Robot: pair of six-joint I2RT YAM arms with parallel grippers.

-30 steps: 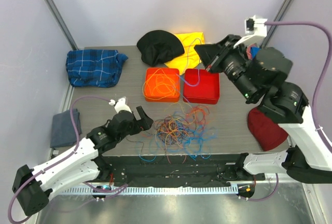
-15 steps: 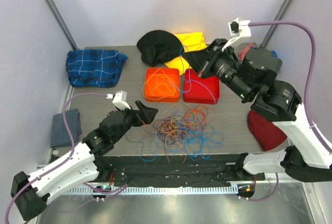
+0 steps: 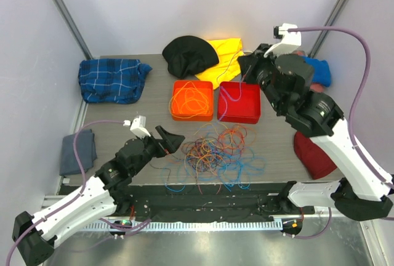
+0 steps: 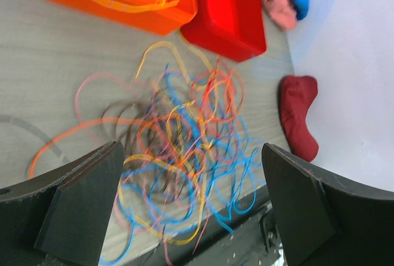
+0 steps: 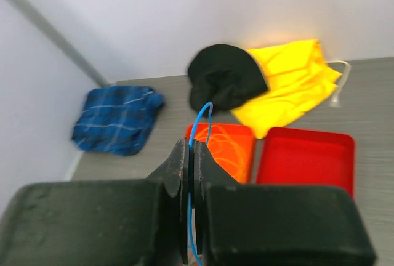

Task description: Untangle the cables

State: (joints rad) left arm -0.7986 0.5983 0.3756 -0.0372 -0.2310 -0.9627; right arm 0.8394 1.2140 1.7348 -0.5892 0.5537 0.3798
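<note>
I should bring my right gripper down over the open red tray next, tipping its fingers downward to release the blue cable.
A tangle of thin orange, blue, yellow and pink cables lies on the table's front middle; it also shows in the left wrist view. My left gripper is open and empty, just left of the tangle. My right gripper is raised at the back, over the red tray, shut on a blue cable that loops above its tips and hangs down toward the tray. The orange tray holds coiled orange cable.
A black cloth and a yellow cloth lie behind the trays. A blue plaid cloth is at the back left, a grey cloth at the left edge, a dark red cloth at the right.
My right gripper has come down with the blue cable, toward the red tray. My left gripper has lifted slightly and edged toward the tangle.
</note>
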